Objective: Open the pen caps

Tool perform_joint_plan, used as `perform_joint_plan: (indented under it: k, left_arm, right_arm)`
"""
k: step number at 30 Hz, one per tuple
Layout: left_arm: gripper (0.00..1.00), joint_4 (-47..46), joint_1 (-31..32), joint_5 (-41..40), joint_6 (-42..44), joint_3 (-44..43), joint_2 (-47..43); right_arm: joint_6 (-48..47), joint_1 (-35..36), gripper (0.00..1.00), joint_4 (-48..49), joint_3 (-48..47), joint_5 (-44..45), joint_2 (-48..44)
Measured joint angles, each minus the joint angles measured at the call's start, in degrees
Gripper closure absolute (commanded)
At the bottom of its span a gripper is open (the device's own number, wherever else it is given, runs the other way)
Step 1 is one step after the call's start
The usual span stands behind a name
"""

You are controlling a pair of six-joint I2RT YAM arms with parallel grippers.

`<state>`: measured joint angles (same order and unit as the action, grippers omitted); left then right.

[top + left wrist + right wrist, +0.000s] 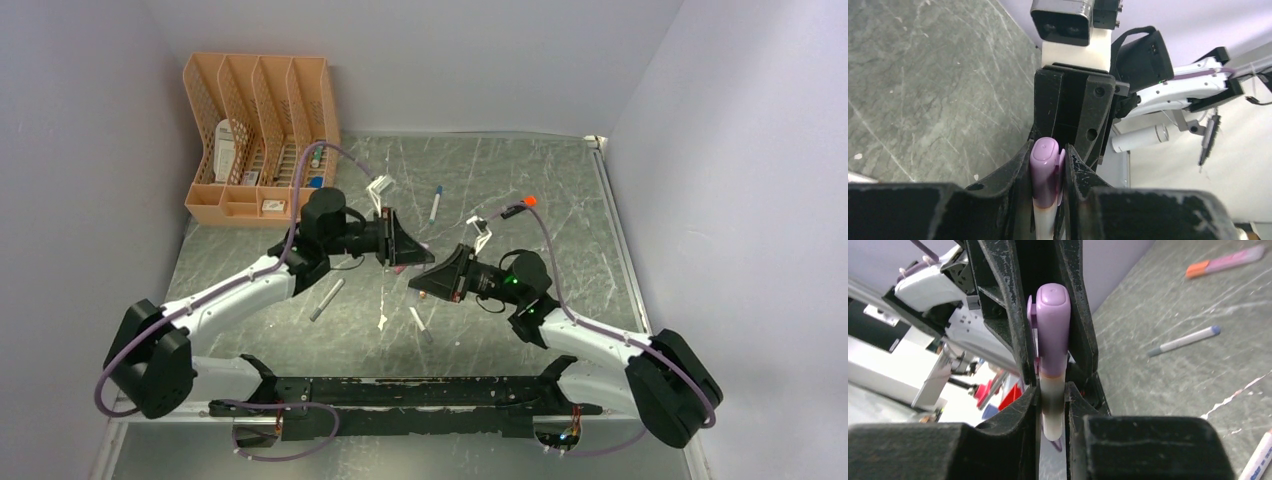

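My left gripper holds the purple cap. It needs to pull the cap away from my right gripper next, then bring it down, fingers downward, and release it over the open table.
A white pen with a purple cap is held in the air between both grippers at the table's middle (402,268). My left gripper (1048,150) is shut on the purple cap (1044,170), which still sits on the barrel. My right gripper (1052,390) is shut on the white barrel (1052,407). The purple cap (1053,330) shows just beyond its fingertips, flanked by the left gripper's fingers. In the top view the left gripper (405,260) and the right gripper (425,280) meet tip to tip.
On the table lie a blue-capped white pen (436,203), a black marker with an orange tip (520,207), a grey pen (327,298) and a white pen (421,325). An orange file organiser (255,135) stands at the back left. Walls close both sides.
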<state>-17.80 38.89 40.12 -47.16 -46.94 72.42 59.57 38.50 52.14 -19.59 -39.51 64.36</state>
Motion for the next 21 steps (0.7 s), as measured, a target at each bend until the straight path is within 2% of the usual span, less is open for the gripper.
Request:
perform_joint_plan:
  k: [2, 7, 12, 16, 21]
  left_arm:
    - [0.93, 0.7, -1.2, 2.5, 0.1, -2.9, 2.3]
    - [0.93, -6.5, -9.8, -1.7, -0.5, -13.7, 8.2]
    - [0.93, -8.2, -13.1, -3.7, -0.2, -19.2, 10.5]
    - [0.92, 2.0, -13.1, -5.2, 4.2, -21.7, 10.9]
    - [0.92, 15.8, -13.1, -9.4, 9.4, -17.5, 9.8]
  right_arm:
    - [0.0, 0.9, 1.00, -0.5, 0.6, 4.0, -2.2]
    - [-0.2, 8.6, 1.00, -8.2, 6.4, 1.4, -7.1]
    - [-1.0, 10.0, 1.00, -16.2, 8.3, 3.3, -12.0]
    - [-6.9, 6.2, 1.00, -30.7, 1.2, 6.6, -10.8]
    - [-16.5, -3.7, 1.00, -47.0, -9.7, 11.9, -1.2]
